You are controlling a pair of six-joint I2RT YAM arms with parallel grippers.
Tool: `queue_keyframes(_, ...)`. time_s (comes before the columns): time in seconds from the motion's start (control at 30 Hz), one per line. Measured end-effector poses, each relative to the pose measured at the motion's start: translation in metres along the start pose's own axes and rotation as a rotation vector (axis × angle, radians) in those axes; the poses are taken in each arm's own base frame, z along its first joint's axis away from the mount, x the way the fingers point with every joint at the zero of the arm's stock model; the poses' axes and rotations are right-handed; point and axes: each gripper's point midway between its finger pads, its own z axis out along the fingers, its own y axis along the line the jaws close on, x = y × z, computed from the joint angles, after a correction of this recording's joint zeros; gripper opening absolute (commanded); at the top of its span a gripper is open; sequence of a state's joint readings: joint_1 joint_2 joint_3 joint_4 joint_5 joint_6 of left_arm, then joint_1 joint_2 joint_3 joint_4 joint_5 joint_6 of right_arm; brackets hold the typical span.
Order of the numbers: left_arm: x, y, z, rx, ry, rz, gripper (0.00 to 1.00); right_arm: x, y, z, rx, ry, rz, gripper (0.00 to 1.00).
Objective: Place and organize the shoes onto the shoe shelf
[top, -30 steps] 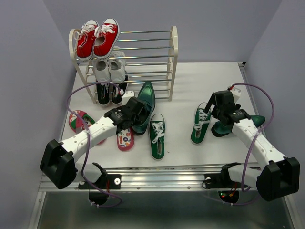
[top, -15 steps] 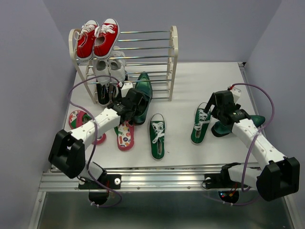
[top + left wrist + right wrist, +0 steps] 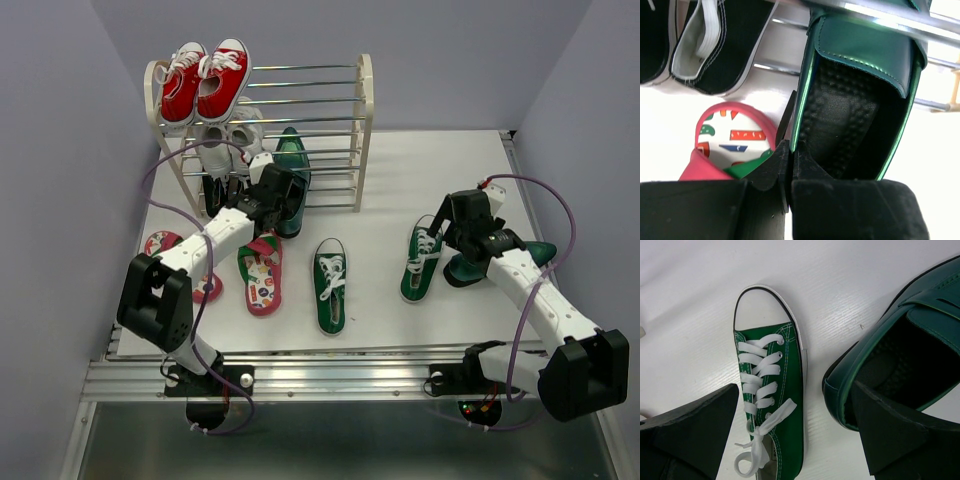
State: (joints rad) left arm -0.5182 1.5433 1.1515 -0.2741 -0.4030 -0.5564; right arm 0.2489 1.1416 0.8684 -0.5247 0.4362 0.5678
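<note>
The bottom rods of the shoe shelf beside the black shoes are outward of the gripper's fingers, so the left gripper needs to push outward next, slide the loafer farther onto those rods and then let go.
My left gripper (image 3: 273, 193) is shut on the side wall of a dark green glossy loafer (image 3: 292, 160). The loafer's toe pokes in among the lower chrome rods of the shoe shelf (image 3: 362, 110). In the left wrist view the fingers (image 3: 782, 155) pinch the loafer (image 3: 855, 120) rim, under a rod (image 3: 880, 17). My right gripper (image 3: 455, 243) hangs open over a green canvas sneaker (image 3: 772, 390) and the other loafer (image 3: 900, 355), gripping neither. A second green sneaker (image 3: 330, 285) and two flip-flops (image 3: 262, 282) (image 3: 160, 248) lie on the table.
Red sneakers (image 3: 205, 80) sit on the shelf's top tier at the left, with white sneakers (image 3: 228, 145) below them and black shoes (image 3: 715, 50) on the bottom tier. The shelf's right half holds nothing. Purple walls close in on both sides.
My left arm has carried the loafer away from me, from over the table to the shelf, and its toe now sits among the lower rods. The right arm has stayed still.
</note>
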Motion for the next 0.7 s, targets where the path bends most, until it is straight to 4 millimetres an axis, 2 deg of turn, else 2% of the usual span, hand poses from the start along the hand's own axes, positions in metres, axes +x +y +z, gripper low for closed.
queue_keyframes(0.23, -0.006, 0.0, 0.015, -0.004, 0.005, -0.006, 0.0, 0.0, 0.0, 0.0, 0.0, 0.0, 0.0, 1.0)
queue_keyframes(0.7, -0.014, 0.001, 0.025, -0.002, 0.001, -0.015, 0.0, 0.0, 0.0, 0.0, 0.0, -0.001, -0.002, 1.0)
